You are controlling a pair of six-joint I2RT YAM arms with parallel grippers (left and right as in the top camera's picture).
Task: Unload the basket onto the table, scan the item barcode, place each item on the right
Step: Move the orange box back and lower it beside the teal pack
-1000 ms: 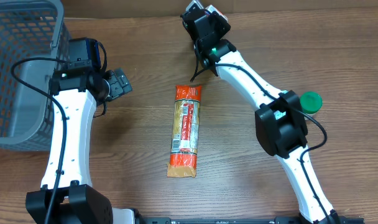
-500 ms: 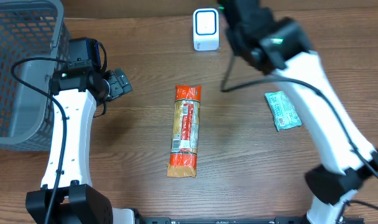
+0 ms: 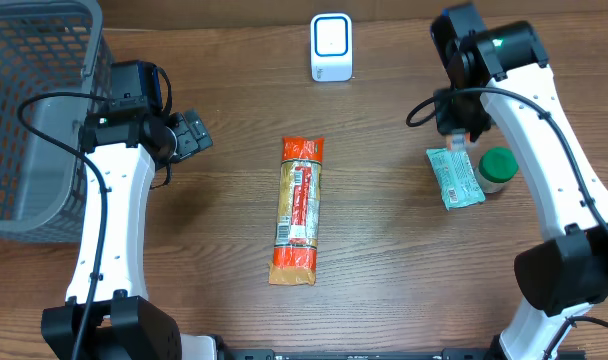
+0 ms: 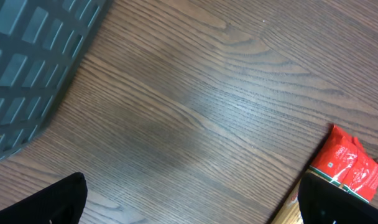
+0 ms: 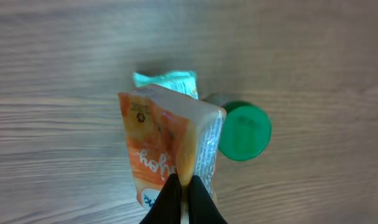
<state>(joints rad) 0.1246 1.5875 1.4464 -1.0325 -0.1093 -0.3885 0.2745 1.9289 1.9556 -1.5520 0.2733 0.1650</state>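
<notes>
Bare wood beside the teal packet lies below on the left in the overhead view, so I will bring my right gripper down to that side and release the pouch.
My right gripper is shut on the edge of an orange and silver pouch, which hangs upright below it. In the overhead view that gripper hovers at the right of the table, just above a teal packet, and the pouch barely shows. The white barcode scanner stands at the back middle, well to the left of it. My left gripper is open near the basket, its black fingertips wide apart over bare wood.
A long orange snack pack lies in the table's middle; its red end shows in the left wrist view. A green-capped bottle stands beside the teal packet. A grey basket fills the left.
The right arm has swung with the pouch from over the scanner at the back to the right side, above the teal packet. The left arm has not moved.
</notes>
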